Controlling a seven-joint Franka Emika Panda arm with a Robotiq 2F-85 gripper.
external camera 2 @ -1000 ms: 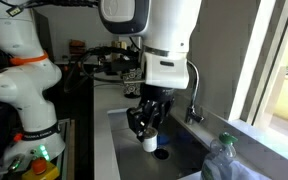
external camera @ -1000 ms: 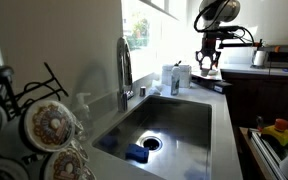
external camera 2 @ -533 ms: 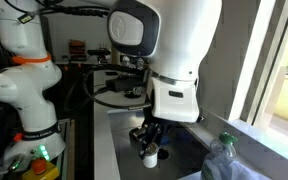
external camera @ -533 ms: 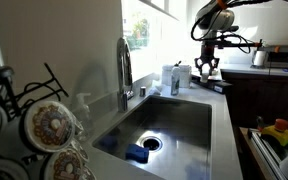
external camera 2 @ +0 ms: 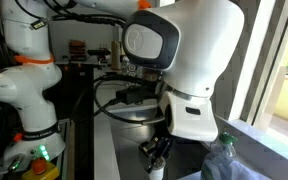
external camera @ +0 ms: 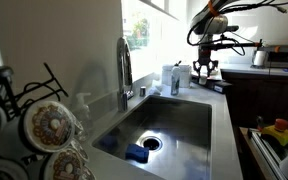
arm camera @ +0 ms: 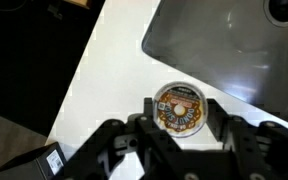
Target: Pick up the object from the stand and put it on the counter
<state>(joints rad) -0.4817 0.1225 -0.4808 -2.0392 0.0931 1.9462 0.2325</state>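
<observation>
The pod in my gripper still hangs, so I'll next lower it toward the pale counter (arm camera: 138, 88) beside the steel sink's corner (external camera: 204, 95) to release it on that clear surface.
My gripper (arm camera: 180, 112) is shut on the object (arm camera: 180, 107), a small round pod whose lid bears a doughnut picture. It hangs just over the pale counter (arm camera: 112, 72), beside the corner of the steel sink (arm camera: 234, 40). In exterior view 1 the gripper (external camera: 206, 71) (external camera 2: 156, 153) is over the far end of the counter (external camera: 224, 125); in exterior view 2 it is at the near end. The stand (external camera: 42, 86), a black wire rack, sits close to the camera and holds similar pods (external camera: 52, 122).
A chrome faucet (external camera: 124, 68) rises beside the sink basin (external camera: 169, 122), which has a blue sponge (external camera: 136, 153) near its drain. A white box stands by the window. A clear plastic bottle (external camera 2: 224, 160) is close to the arm.
The arm has come down toward the counter with the pod still in the gripper. The jaws have stayed shut.
</observation>
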